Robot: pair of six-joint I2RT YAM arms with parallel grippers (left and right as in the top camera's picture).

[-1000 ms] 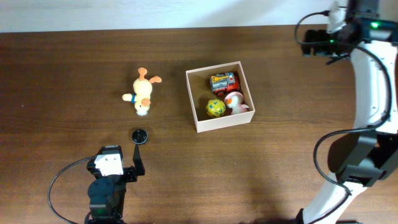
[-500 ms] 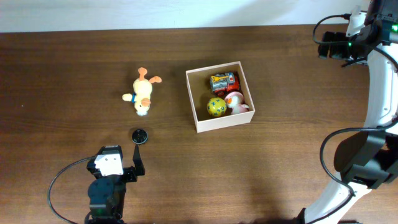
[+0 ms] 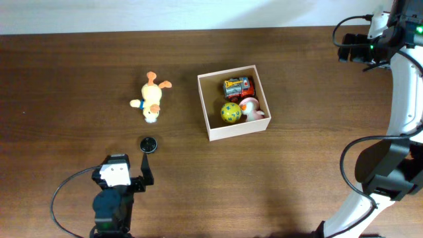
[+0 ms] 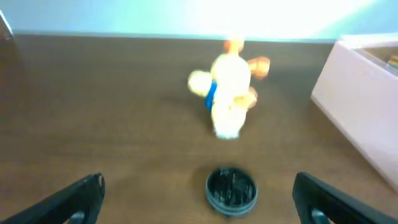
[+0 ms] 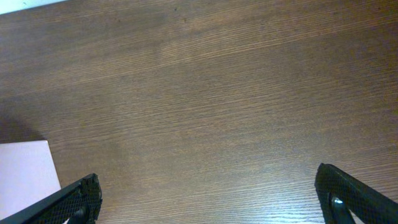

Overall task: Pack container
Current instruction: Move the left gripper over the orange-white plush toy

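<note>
My left gripper will move outward past the black disc [image 3: 148, 144], then down to close around the duck's middle [image 3: 151, 96], because the plush duck is still outside the box.
The container [image 3: 210, 106] is a square white-walled cardboard box at the table's middle. It holds a red toy car [image 3: 238, 86], a yellow ball [image 3: 229, 114] and a pink-white toy [image 3: 250, 109]. A yellow plush duck [image 3: 151, 100] lies left of the box and also shows in the left wrist view [image 4: 229, 92]. A small black round disc [image 3: 148, 144] lies below the duck, between my open left fingers in the left wrist view [image 4: 231, 189]. My left gripper [image 4: 198, 202] is open and empty. My right gripper [image 5: 211, 199] is open and empty over bare table at the far right.
The container's white wall shows at the right edge of the left wrist view [image 4: 357, 112] and its corner at the lower left of the right wrist view [image 5: 25, 171]. The right arm [image 3: 403, 99] stretches along the table's right side.
The right arm swung its wrist rightward toward the far right corner between one second ago and half a second ago. Since then nothing has moved. The left arm stayed still.
</note>
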